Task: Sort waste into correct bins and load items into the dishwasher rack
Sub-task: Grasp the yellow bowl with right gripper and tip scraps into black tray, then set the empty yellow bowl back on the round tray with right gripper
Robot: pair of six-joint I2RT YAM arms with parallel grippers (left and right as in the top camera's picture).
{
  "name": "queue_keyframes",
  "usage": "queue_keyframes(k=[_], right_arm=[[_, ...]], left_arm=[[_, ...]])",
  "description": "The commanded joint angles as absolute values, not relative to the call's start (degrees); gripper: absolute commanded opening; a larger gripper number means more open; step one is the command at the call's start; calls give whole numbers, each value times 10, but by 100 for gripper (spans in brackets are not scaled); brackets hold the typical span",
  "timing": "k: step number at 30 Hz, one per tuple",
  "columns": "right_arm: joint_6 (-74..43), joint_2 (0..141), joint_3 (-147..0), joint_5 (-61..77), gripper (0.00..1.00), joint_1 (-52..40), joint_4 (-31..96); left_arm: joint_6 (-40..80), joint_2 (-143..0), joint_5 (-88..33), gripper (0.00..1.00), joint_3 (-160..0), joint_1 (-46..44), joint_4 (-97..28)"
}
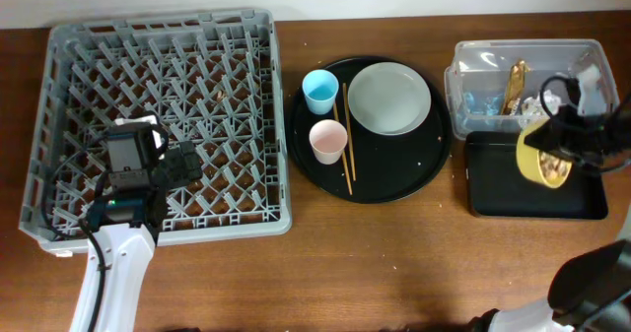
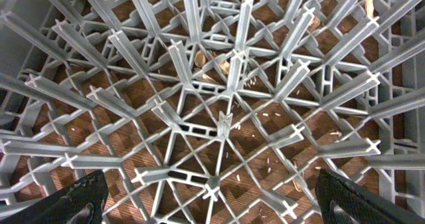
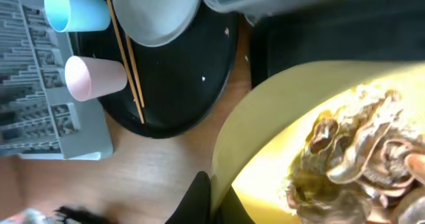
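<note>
The round tray's bare near side is to the left of my right gripper in the overhead view. I need to tip out scraps next, lower my right gripper to that side and let go.
My right gripper (image 3: 214, 204) is shut on the rim of the yellow bowl (image 1: 541, 161), tilted on its side over the shallow black tray (image 1: 537, 200). Beige-brown food scraps (image 3: 358, 151) sit in the bowl (image 3: 279, 117). The clear tub (image 1: 473, 76) holds the brown-gold wrapper (image 1: 515, 84) and white tissue (image 1: 532, 105). The grey plate (image 1: 389, 98), blue cup (image 1: 320, 91), pink cup (image 1: 327, 141) and chopsticks (image 1: 346, 140) lie on the round black tray (image 1: 394, 179). My left gripper (image 2: 212, 201) is open just above the grey rack (image 1: 158, 76), over its pegs (image 2: 219, 117).
Small crumbs lie on the wood under the rack (image 2: 265, 114) and on the round tray. The rack fills the left of the table. The bins stand at the right edge.
</note>
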State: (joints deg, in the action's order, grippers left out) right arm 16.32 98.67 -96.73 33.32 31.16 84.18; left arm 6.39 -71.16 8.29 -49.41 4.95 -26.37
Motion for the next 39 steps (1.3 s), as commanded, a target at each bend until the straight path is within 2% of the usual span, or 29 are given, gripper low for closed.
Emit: queue_keyframes(k=[1,4,8,11,14,16,20,29,33,34,37,39], right_arm=[[178,978,-850,434,4,366,760],[178,978,-741,527,4,422,648],[177,995,-691,614,4,463,556],[175,1045,-691,733,4,478,527],[122,1082,-690,846,4,498,528],[5,1091,-691,889,4,516,524],[-97,1091,-691,889,4,535,503],[-121,1089,-693,868,4,535,462],[-118,1083,-693,854,4,528,466],[-84,1076,-693,870,4,525,496],[-21,1049,-693,793,4,521,567],[-2,1001,-694,694,4,521,604]], left_arm=[[55,-711,77,99,-499,51,-263],[55,-711,77,99,-499,51,-263],[55,-711,77,99,-499,51,-263],[55,-711,77,99,-499,50,-263],[55,-711,77,99,-499,50,-263],[55,-711,77,99,-499,50,-263],[55,-711,77,99,-499,50,-263],[55,-711,77,99,-499,50,-263],[55,-711,77,99,-499,50,-263],[55,-711,77,99,-499,50,-263],[55,-711,77,99,-499,51,-263],[55,-711,77,99,-499,51,-263]])
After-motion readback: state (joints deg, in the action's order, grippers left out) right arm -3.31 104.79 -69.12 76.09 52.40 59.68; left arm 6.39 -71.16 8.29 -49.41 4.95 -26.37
